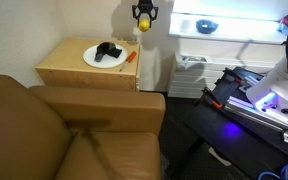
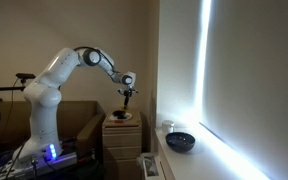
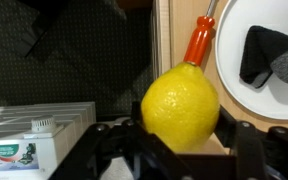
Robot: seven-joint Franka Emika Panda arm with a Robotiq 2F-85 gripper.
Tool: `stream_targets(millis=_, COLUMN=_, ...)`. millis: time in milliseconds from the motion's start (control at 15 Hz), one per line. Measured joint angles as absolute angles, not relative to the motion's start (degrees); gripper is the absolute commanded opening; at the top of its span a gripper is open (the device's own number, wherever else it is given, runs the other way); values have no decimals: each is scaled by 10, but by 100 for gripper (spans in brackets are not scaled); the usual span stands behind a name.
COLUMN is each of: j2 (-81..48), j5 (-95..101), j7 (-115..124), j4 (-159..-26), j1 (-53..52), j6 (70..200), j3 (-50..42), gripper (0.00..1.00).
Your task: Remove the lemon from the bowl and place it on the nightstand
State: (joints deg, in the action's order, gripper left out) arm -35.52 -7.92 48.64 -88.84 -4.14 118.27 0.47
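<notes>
The nightstand is clear at the bare wood beside the plate. My gripper needs to turn next and lower the lemon toward it, past the orange item, to release it.
My gripper (image 1: 143, 17) is shut on the bright yellow lemon (image 3: 181, 107) and holds it in the air above the right edge of the tan wooden nightstand (image 1: 69, 68). The lemon shows as a small yellow spot between the fingers in an exterior view (image 1: 142, 21), and my gripper (image 2: 129, 95) hangs above the nightstand (image 2: 122, 133). The dark blue bowl (image 1: 206, 27) stands empty on the white shelf, away from my gripper; it also shows in an exterior view (image 2: 181, 142).
A white plate (image 1: 101, 59) with a dark object (image 1: 108, 51) lies on the nightstand, an orange stick-like item (image 3: 198, 40) beside it. A brown armchair (image 1: 64, 135) stands in front. The white shelf (image 1: 234, 30) runs along the window.
</notes>
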Motion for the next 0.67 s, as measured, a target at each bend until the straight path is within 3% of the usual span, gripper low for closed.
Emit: stream_targets(millis=667, j2=-462, j5=-119, j7=585, j4=-802, j1=-51, j6=1270, j3=-6, gripper=44)
